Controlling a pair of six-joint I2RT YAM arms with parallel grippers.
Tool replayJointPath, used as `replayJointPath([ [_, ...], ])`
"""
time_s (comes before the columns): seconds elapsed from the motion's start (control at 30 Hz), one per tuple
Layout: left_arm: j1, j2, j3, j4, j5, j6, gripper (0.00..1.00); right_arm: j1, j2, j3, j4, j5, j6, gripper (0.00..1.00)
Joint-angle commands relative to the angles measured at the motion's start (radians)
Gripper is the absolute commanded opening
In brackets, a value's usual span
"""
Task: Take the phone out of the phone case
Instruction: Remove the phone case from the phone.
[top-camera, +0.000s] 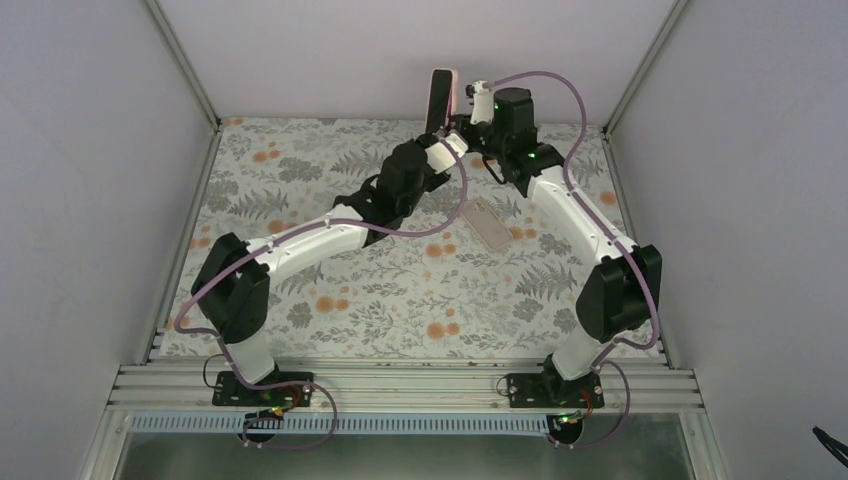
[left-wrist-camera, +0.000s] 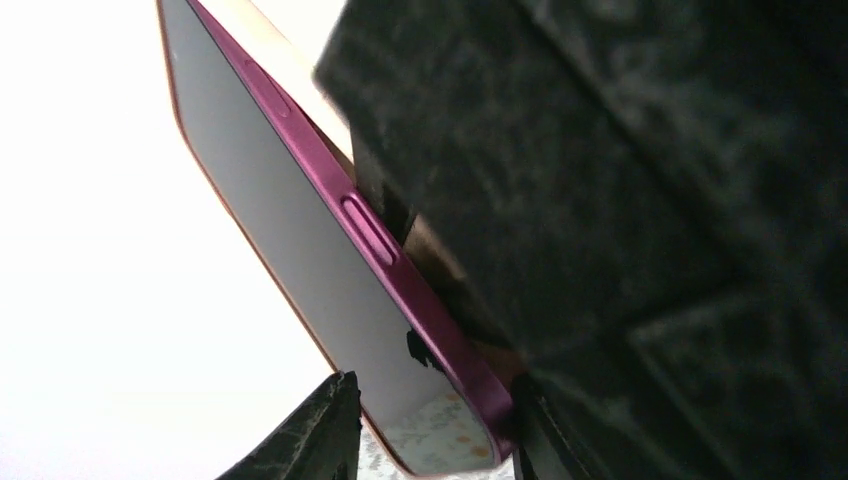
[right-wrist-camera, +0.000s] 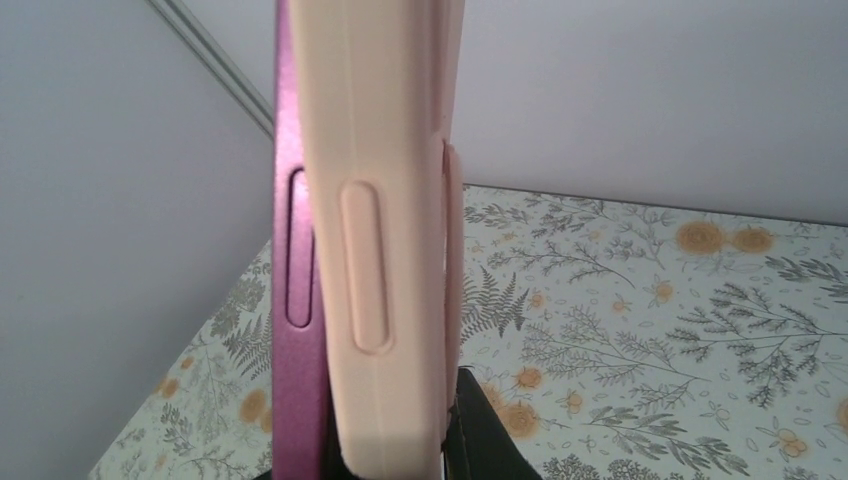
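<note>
The case (top-camera: 451, 92) comes off next with my right gripper, then goes back and down onto empty table cover beside the beige thing for release, since that lies below and back.
The phone (top-camera: 437, 100), with a purple frame and a dark screen, is held upright in the air at the back of the table. Its peach phone case (top-camera: 451, 92) has peeled partly off one long side. In the left wrist view the phone (left-wrist-camera: 300, 260) lies between my left gripper's (left-wrist-camera: 432, 430) fingers, which are still closing on it, and the case (left-wrist-camera: 290, 60) shows behind it. In the right wrist view my right gripper (right-wrist-camera: 400, 455) is shut on the case (right-wrist-camera: 385, 250), with the phone's purple edge (right-wrist-camera: 295, 330) standing apart on its left.
A flat beige rectangular thing (top-camera: 490, 225) lies on the floral table cover (top-camera: 400, 300), below the two grippers. Grey enclosure walls stand close on the left, right and back. Both arms reach to the back middle.
</note>
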Motion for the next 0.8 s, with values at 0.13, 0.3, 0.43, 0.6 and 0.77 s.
replayJointPath([
  [0.13, 0.027, 0.054, 0.040, 0.340, -0.308, 0.075, 0.28, 0.083, -0.062, -0.020, 0.000, -0.100, 0.003, 0.03],
  [0.3, 0.019, 0.115, 0.063, 0.446, -0.367, 0.139, 0.26, 0.097, -0.061, -0.046, 0.003, -0.115, 0.004, 0.03],
  [0.43, 0.022, 0.151, 0.087, 0.496, -0.387, 0.177, 0.22, 0.099, -0.064, -0.052, -0.003, -0.128, -0.009, 0.03],
  [0.6, 0.021, 0.147, 0.111, 0.446, -0.334, 0.139, 0.03, 0.099, -0.073, -0.058, -0.018, -0.109, -0.040, 0.03],
  [0.77, 0.014, 0.107, 0.084, 0.376, -0.227, 0.105, 0.02, 0.078, -0.073, -0.066, -0.049, -0.060, -0.067, 0.03],
])
